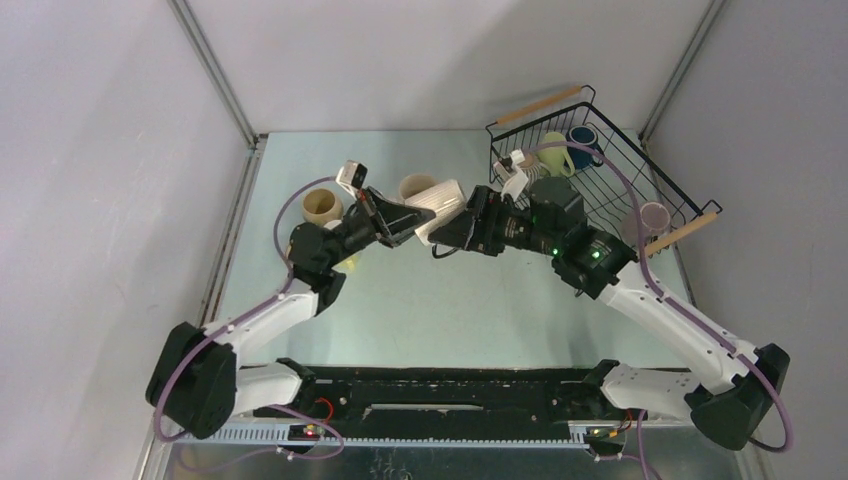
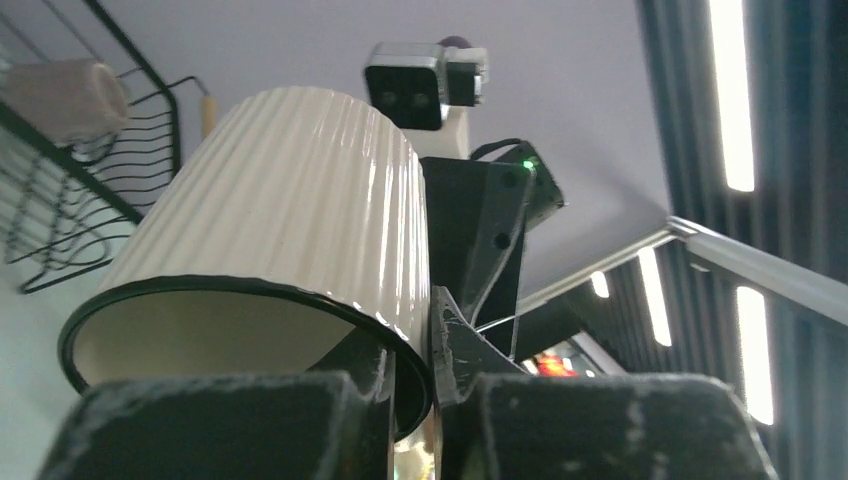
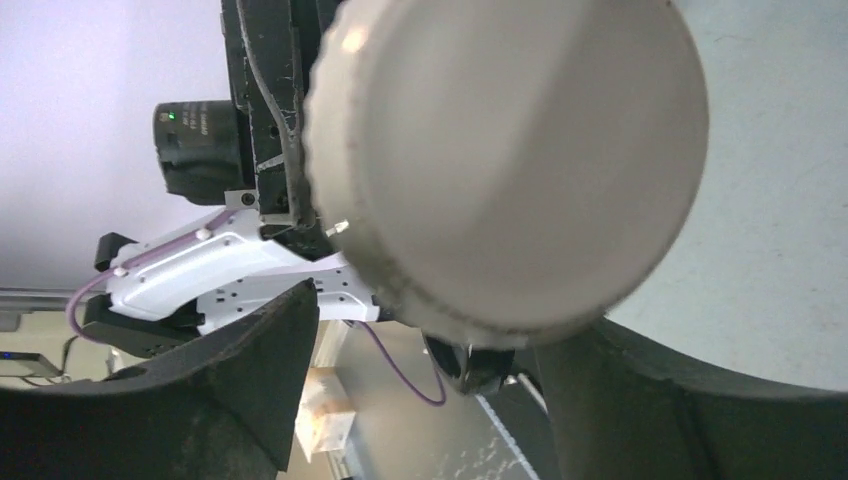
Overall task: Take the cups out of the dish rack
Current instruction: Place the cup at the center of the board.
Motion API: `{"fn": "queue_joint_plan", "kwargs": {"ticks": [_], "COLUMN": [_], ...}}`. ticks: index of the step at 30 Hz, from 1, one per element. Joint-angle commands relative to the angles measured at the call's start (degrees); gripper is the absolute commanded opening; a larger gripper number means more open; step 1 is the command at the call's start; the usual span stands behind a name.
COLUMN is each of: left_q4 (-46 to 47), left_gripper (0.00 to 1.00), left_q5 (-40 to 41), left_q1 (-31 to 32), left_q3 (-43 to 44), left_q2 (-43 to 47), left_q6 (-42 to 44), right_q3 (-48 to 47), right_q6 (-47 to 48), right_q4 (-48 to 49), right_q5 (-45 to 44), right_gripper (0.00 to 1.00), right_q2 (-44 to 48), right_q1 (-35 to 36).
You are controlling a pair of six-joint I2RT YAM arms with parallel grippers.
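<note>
The ribbed cup (image 1: 441,206) hangs sideways, so next it turns upright as my left gripper tilts downward, then it goes down onto the tabletop (image 1: 386,257) beside the yellow handle for release.
A ribbed beige cup (image 1: 441,206) hangs sideways above the table between my two grippers. My left gripper (image 1: 416,226) is shut on its dark rim, one finger inside the mouth and one outside, as the left wrist view shows: cup (image 2: 290,200), gripper (image 2: 430,365). My right gripper (image 1: 455,232) stands open around the cup's base (image 3: 510,150), with gaps beside both fingers (image 3: 250,380). The black wire dish rack (image 1: 668,192) sits at the back right, holding a yellow-green cup (image 1: 556,151), a dark blue cup (image 1: 584,143) and a mauve cup (image 1: 652,217).
A tan cup (image 1: 322,206) stands on the table behind my left arm, and a cream cup (image 1: 415,186) just behind the held one. The rack (image 2: 60,205) and the mauve cup (image 2: 65,95) show in the left wrist view. Walls close the table's left, back and right.
</note>
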State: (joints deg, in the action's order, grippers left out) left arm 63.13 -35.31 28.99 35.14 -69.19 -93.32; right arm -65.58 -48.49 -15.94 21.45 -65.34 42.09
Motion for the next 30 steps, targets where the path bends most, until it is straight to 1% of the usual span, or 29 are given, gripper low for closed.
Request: {"fn": "queue_joint_plan", "kwargs": {"ticks": [1, 3, 5, 8, 13, 16, 21, 26, 30], "left_q4": [-12.0, -20.7, -30.8, -44.9, -65.6, -76.6, -85.3, -89.4, -94.2], "left_gripper": [0.0, 0.0, 0.0, 0.0, 0.0, 0.0, 0.0, 0.0, 0.0], "left_q5": [0.9, 1.7, 2.5, 4.8, 11.1, 15.5, 21.7, 26.9, 33.9], "left_q1": [-0.3, -0.9, -1.4, -1.7, -1.7, -1.7, -1.7, -1.2, 0.6], "left_q3": [1.5, 2.4, 4.0, 7.1, 12.4, 14.7, 17.5, 20.8, 25.6], "left_q2": [7.9, 10.7, 13.1, 15.8, 17.7, 16.9, 13.7, 8.2, 1.8], "left_q6": [12.5, 17.8, 23.4, 32.4, 47.0, 53.5, 59.8, 61.8, 63.2], "right_q3": [0.9, 1.4, 2.1, 2.6, 2.6, 2.7, 2.6, 2.7, 2.7], "right_q6": [3.0, 3.6, 4.3, 5.6, 7.4, 8.3, 10.0, 10.7, 10.9], "right_q4": [-1.2, -2.3, -3.9, -6.4, -11.5, -14.9, -18.4, -18.7, -18.5], "right_q5": [-3.9, -5.7, -7.7, -10.3, -15.8, -18.9, -22.7, -24.8, -26.1], "right_gripper": [0.88, 0.94, 0.95, 0.99, 1.0, 1.0, 1.0, 1.0, 1.0], "right_q2": [3.7, 4.8, 6.2, 8.3, 11.8, 13.3, 13.3, 12.0, 10.8], "right_q1": [0.6, 0.9, 1.3, 1.5, 1.6, 1.6, 1.6, 1.7, 1.6]}}
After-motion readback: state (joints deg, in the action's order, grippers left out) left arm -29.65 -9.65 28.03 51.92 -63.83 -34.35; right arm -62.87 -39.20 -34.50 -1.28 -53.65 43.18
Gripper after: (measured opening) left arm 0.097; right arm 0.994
